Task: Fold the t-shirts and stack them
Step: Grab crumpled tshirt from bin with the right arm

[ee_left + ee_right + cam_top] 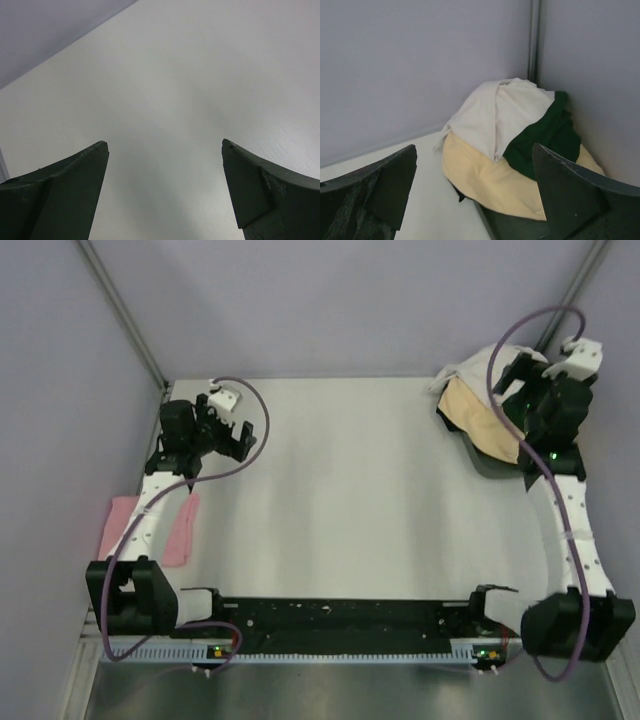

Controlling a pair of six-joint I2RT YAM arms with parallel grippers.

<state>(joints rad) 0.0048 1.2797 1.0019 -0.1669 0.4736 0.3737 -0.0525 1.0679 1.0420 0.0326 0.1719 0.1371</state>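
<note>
The white t-shirt is on top, so next I need to move my right gripper outward over the heap, tip it down and lower it to pinch the white edge by green cloth.
A heap of t-shirts lies in the far right corner: a pale yellow-tan one (483,418) (495,182) at the bottom, a white one (492,117) on top, dark green cloth (542,140) beside it. A folded pink t-shirt (182,530) lies at the table's left edge, partly under the left arm. My right gripper (520,375) (475,175) is open and empty, just in front of the heap. My left gripper (232,435) (165,165) is open and empty over bare table at the far left.
Grey walls close in the back and both sides, with metal corner posts (534,40). The table top (350,490) is pale grey. The arm bases and a black rail (340,615) run along the near edge. Purple cables loop over both arms.
</note>
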